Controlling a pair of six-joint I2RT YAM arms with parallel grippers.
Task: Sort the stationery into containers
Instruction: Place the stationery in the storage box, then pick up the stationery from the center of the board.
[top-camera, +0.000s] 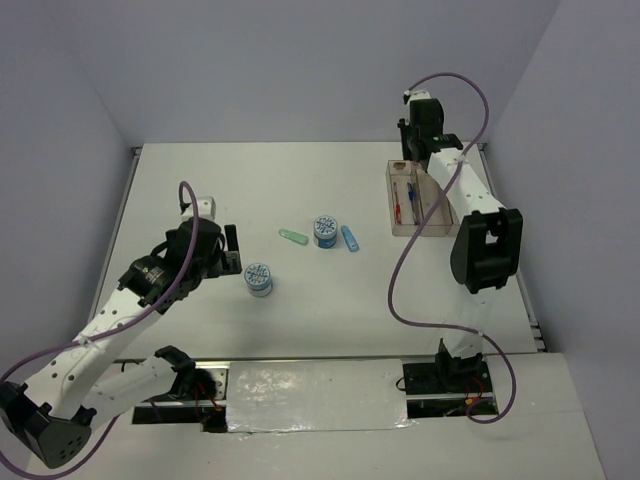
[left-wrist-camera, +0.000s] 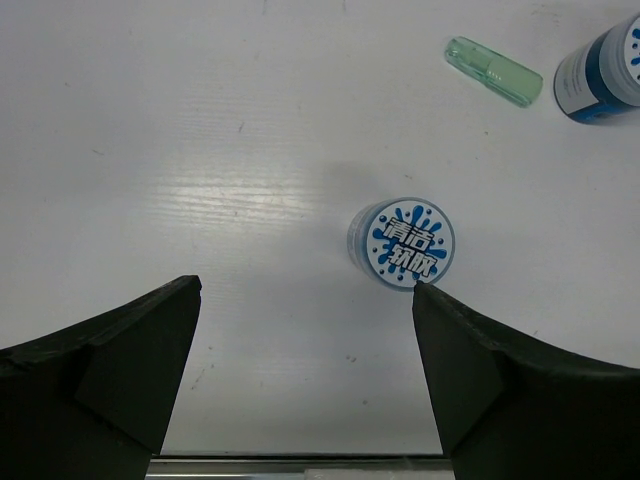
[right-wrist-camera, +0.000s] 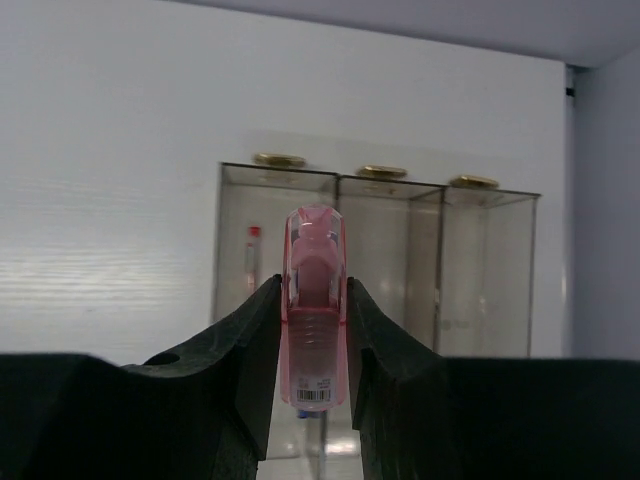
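Note:
The empty compartment by the side (top-camera: 449, 216) (right-wrist-camera: 487, 275) lies below, to the right in the wrist view. The right gripper shifts there next, lowers and releases the pink stationery item.
My right gripper (right-wrist-camera: 312, 285) is shut on a pink highlighter (right-wrist-camera: 315, 330), which stands upright between its fingers above the clear three-compartment containers (right-wrist-camera: 385, 215). A red pen (right-wrist-camera: 252, 255) lies in the left compartment. In the top view the right arm hides that gripper over the containers (top-camera: 415, 228). One tub (left-wrist-camera: 405, 240) stands on the table just ahead of the right finger of my open left gripper (left-wrist-camera: 305, 290). The second tub (top-camera: 324, 231) stands mid-table between a green highlighter (top-camera: 292, 237) and a blue highlighter (top-camera: 349, 238).
The white table (top-camera: 300, 180) ends at grey walls at the back and on both sides. The right arm's black elbow (top-camera: 485, 248) hangs over the table's right side. In the left wrist view the table's near edge (left-wrist-camera: 300, 462) shows between the fingers.

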